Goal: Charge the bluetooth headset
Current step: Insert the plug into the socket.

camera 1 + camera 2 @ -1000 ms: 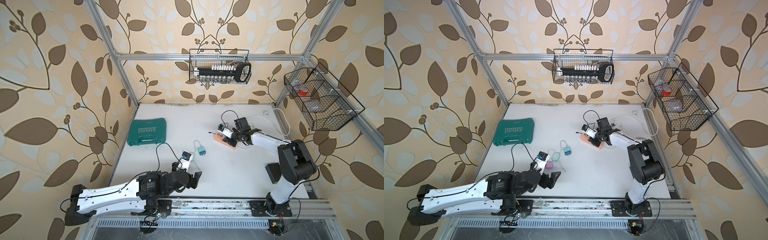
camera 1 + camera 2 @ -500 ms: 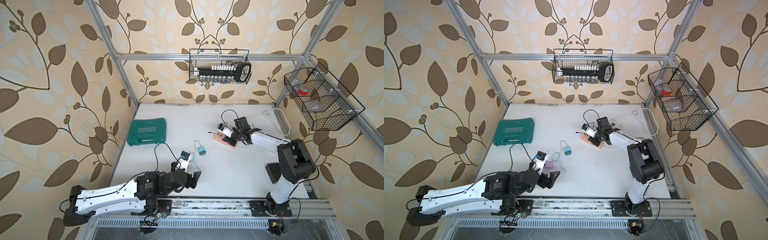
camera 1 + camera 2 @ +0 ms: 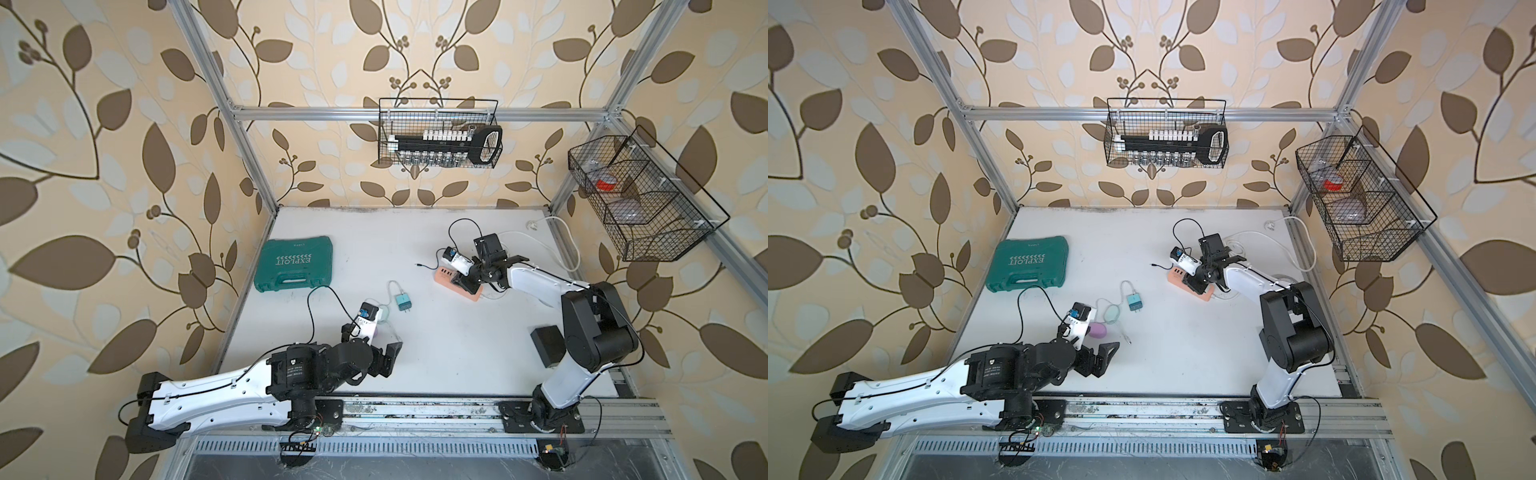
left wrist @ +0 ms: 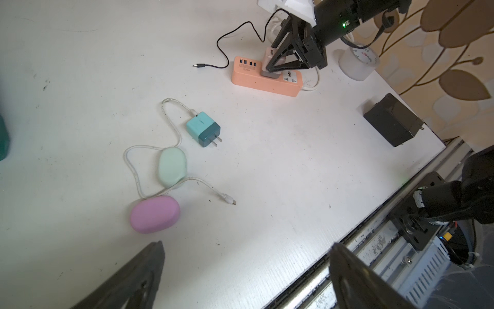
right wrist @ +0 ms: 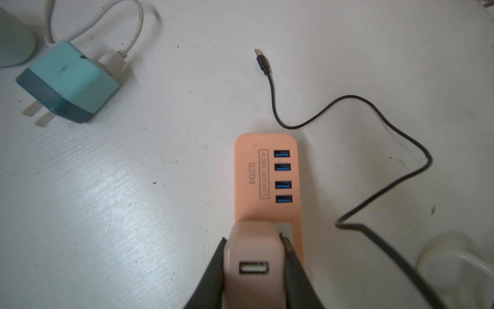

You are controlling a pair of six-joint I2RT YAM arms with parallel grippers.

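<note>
The right gripper shifts toward the black cable's loose plug next, then opens to release the USB adapter [image 5: 254,256], because the USB adapter stands on the orange power strip.
Two oval earbud cases lie near the table's front left, a pink one [image 4: 155,214] [image 3: 1098,329] and a mint one [image 4: 172,167] [image 3: 1112,313]. I cannot tell which is the bluetooth headset. A white cable [image 4: 133,171] loops round them from a teal charger [image 4: 203,128] [image 5: 69,80], its free plug [image 4: 230,199] lying bare. My left gripper [image 4: 247,243] [image 3: 374,345] hangs open just short of the pink case. My right gripper [image 5: 254,240] [image 3: 463,282] is shut on a beige USB adapter [image 5: 254,256] [image 4: 270,64] standing on the orange power strip [image 5: 243,149] [image 3: 442,274].
A loose black cable [image 5: 347,97] with a free plug [image 5: 263,61] lies beside the strip. A green tool case [image 3: 295,264] sits at the left. A black box [image 4: 390,120] and a tape roll [image 4: 358,61] are on the right. Wire baskets [image 3: 438,139] [image 3: 636,199] hang on the walls.
The left arm has shifted very slightly. Both grippers keep their states, and the orange power strip has shifted slightly to the right with my right gripper.
</note>
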